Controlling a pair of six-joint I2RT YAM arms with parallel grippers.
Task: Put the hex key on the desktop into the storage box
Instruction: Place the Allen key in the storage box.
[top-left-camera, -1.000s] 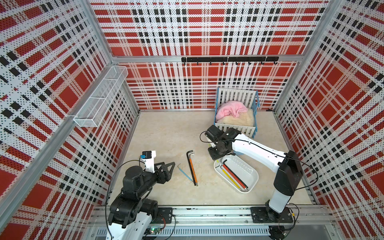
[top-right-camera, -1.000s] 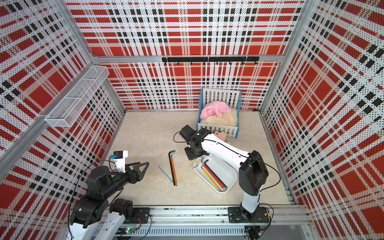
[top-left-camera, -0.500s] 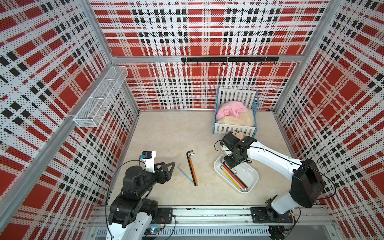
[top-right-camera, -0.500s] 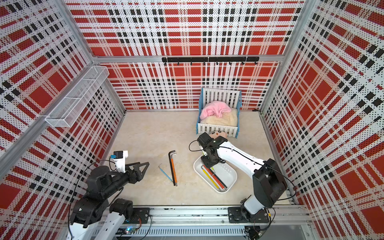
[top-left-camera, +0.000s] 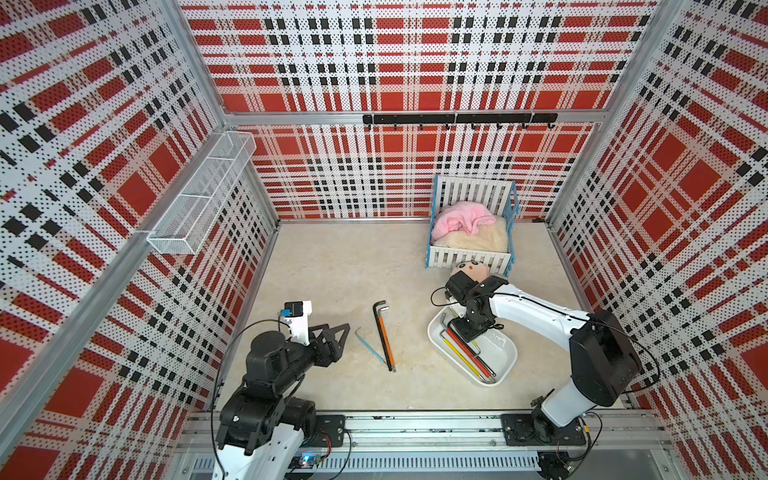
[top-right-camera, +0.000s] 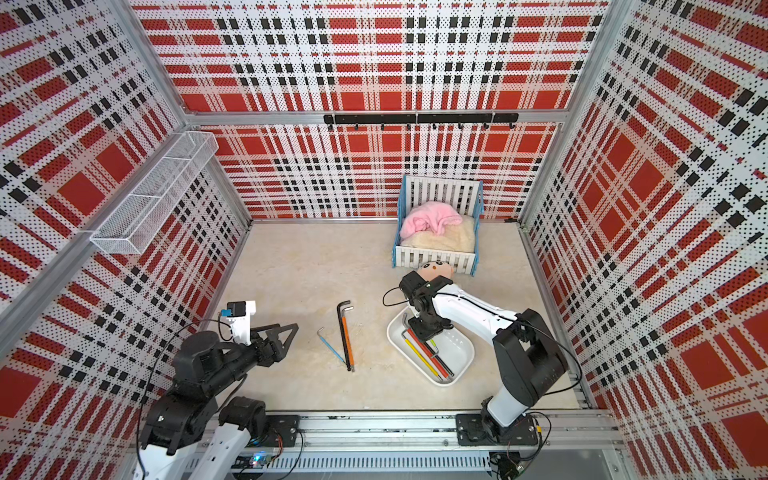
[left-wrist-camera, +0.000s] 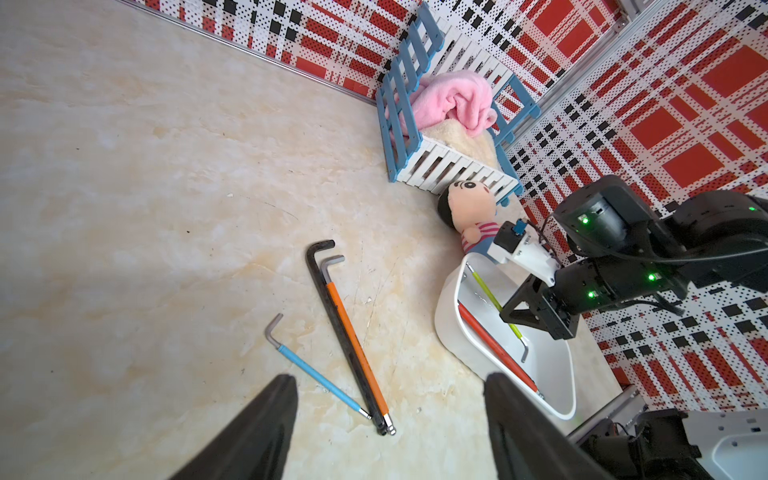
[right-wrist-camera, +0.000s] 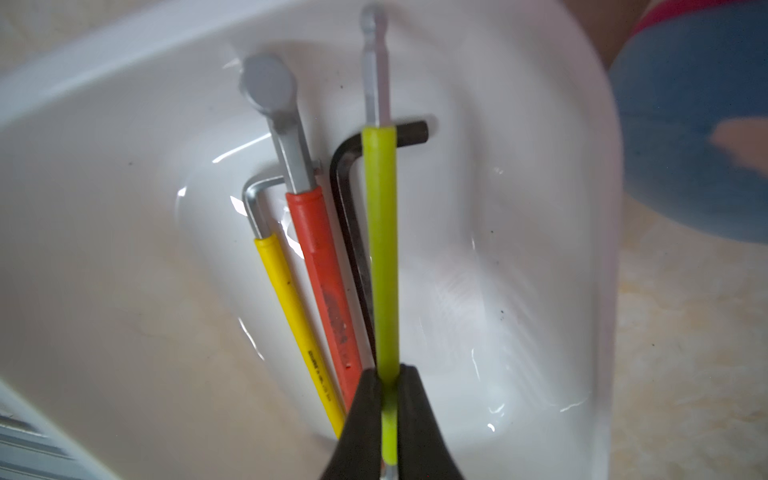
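My right gripper next needs to go down into the storage box and let go of the lime-green hex key (right-wrist-camera: 380, 249) on the storage box's bare bottom (right-wrist-camera: 436, 280) beside its black key, as that part is empty.
My right gripper (right-wrist-camera: 388, 372) is shut on a lime-green hex key (right-wrist-camera: 380, 249), holding it low over the white storage box (right-wrist-camera: 124, 166). Yellow (right-wrist-camera: 291, 299), red (right-wrist-camera: 324, 266) and black (right-wrist-camera: 353, 232) keys lie inside the box. In both top views the box (top-left-camera: 505, 372) sits front right on the desktop (top-left-camera: 332, 270), with the right gripper (top-left-camera: 467, 328) over its far end. A black key (top-left-camera: 380, 322), an orange key (top-left-camera: 385, 340) and a blue key (top-left-camera: 372, 347) lie on the desktop. My left gripper (left-wrist-camera: 390, 378) stands open and empty just left of them.
A white-slatted crib (top-left-camera: 469, 253) with a pink blanket stands at the back right. A small doll (top-left-camera: 471, 270) lies between it and the box. A wire basket (top-left-camera: 203, 199) hangs on the left wall, and a black hook rail (top-left-camera: 457, 119) on the back wall.
The right arm carried the green key rightward and toward the front, from beside the box's far end to low over the box. The left arm has not moved.
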